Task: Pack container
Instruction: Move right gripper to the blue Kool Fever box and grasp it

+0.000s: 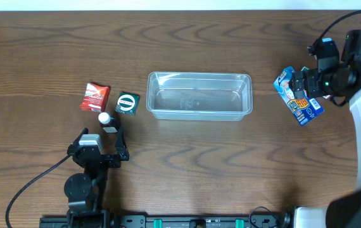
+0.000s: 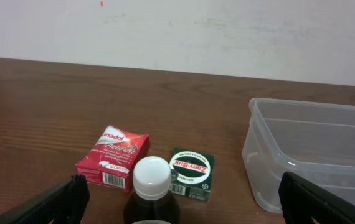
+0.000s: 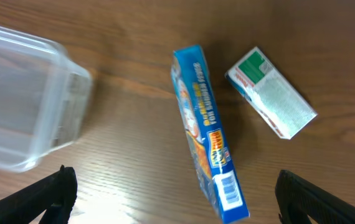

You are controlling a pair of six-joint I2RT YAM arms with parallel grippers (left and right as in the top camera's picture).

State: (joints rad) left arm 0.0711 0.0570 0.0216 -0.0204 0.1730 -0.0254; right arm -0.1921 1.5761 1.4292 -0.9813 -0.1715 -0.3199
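Note:
My right gripper should lower over the blue box [image 1: 297, 98] next, one finger beside each of its broad sides, as its narrow lettered side fits between the open fingers.
The clear plastic container [image 1: 199, 113] stands empty at the table's middle; it also shows in the left wrist view [image 2: 314, 155] and the right wrist view [image 3: 22, 106]. My left gripper [image 1: 102, 140] [image 2: 187, 202] is open, with a dark bottle with a white cap [image 1: 106, 120] [image 2: 152, 180] between its fingers, untouched. Behind the bottle lie a red packet [image 1: 95, 97] [image 2: 113, 157] and a green Zam-Buk box [image 1: 127, 103] [image 2: 191, 173]. My right gripper [image 1: 307, 83] [image 3: 184, 199] is open above a blue box [image 1: 297, 98] [image 3: 205, 130].
A white and green box [image 3: 271, 93] lies just right of the blue box in the right wrist view; the right arm hides it in the overhead view. A black cable [image 1: 35, 183] trails from the left arm across the front left of the wooden table.

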